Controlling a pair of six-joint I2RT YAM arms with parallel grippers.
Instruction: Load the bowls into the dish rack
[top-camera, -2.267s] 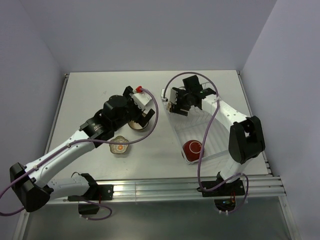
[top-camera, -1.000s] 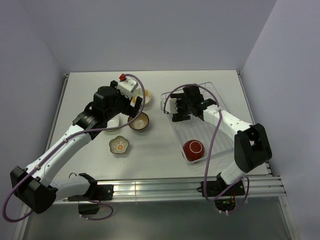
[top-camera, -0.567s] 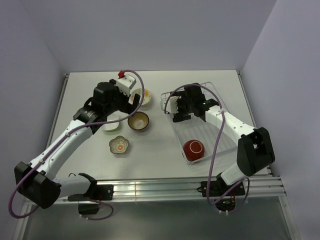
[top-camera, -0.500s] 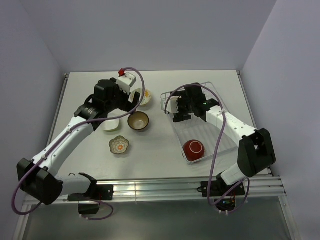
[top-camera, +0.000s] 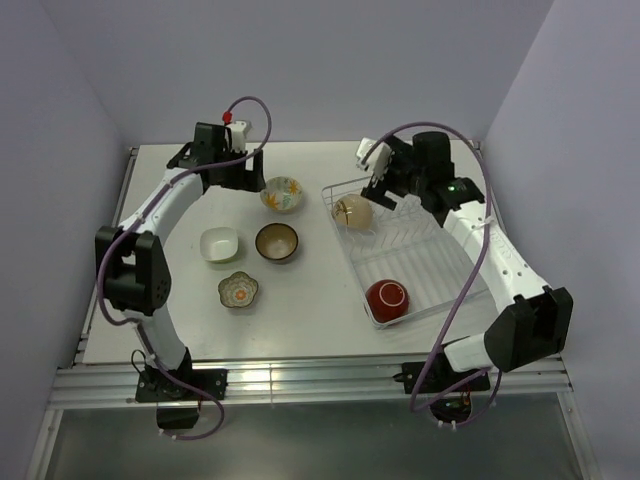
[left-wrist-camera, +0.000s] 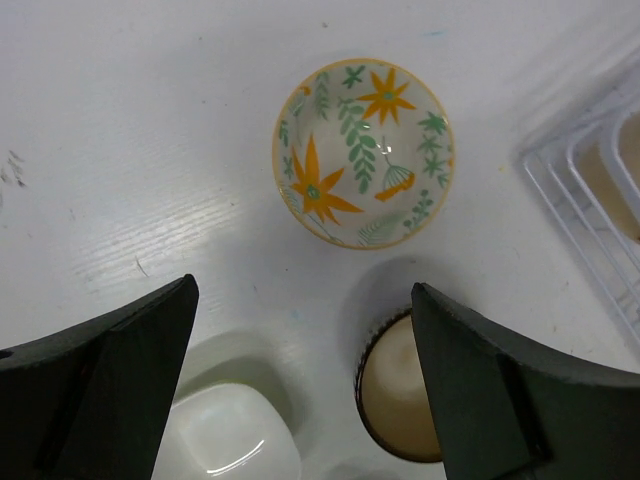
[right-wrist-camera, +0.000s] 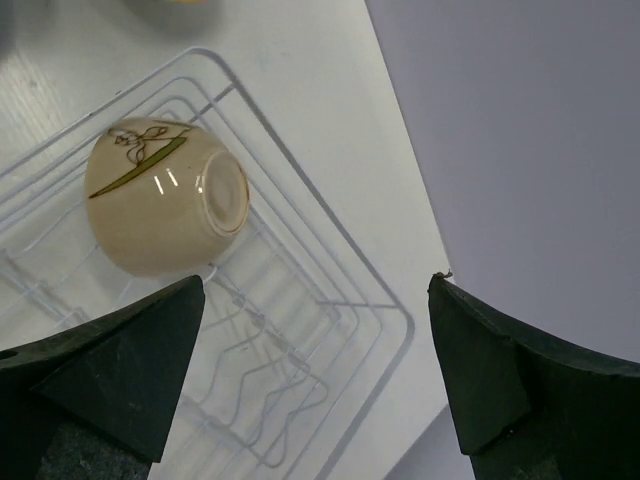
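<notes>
Next, my left gripper moves down, open, onto the cream bowl's rim (top-camera: 264, 197) on the side away from the rack (top-camera: 432, 252), since that part stands clear of the other bowls.
The white wire dish rack (top-camera: 432, 252) stands on the right. A red bowl (top-camera: 386, 297) sits at its near end. A beige bowl (top-camera: 352, 211) lies on its side at its far end, and also shows in the right wrist view (right-wrist-camera: 165, 205). My right gripper (top-camera: 383, 185) is open and empty above it (right-wrist-camera: 315, 380). The cream bowl with orange flowers (top-camera: 282, 192) shows in the left wrist view (left-wrist-camera: 363, 150). My left gripper (top-camera: 240, 172) hangs open and empty above the table (left-wrist-camera: 300, 400). The dark brown bowl (top-camera: 277, 241), the white squarish bowl (top-camera: 219, 243) and the flower-shaped bowl (top-camera: 239, 289) sit nearer.
The rack's wire rim (left-wrist-camera: 590, 190) shows at the right edge of the left wrist view. Purple walls close in the table at the back and both sides. A metal rail (top-camera: 300, 375) runs along the near edge.
My left arm has swung from over the brown bowl to the table's back left. My right gripper has drawn back and up, and the beige bowl now lies uncovered in the rack.
</notes>
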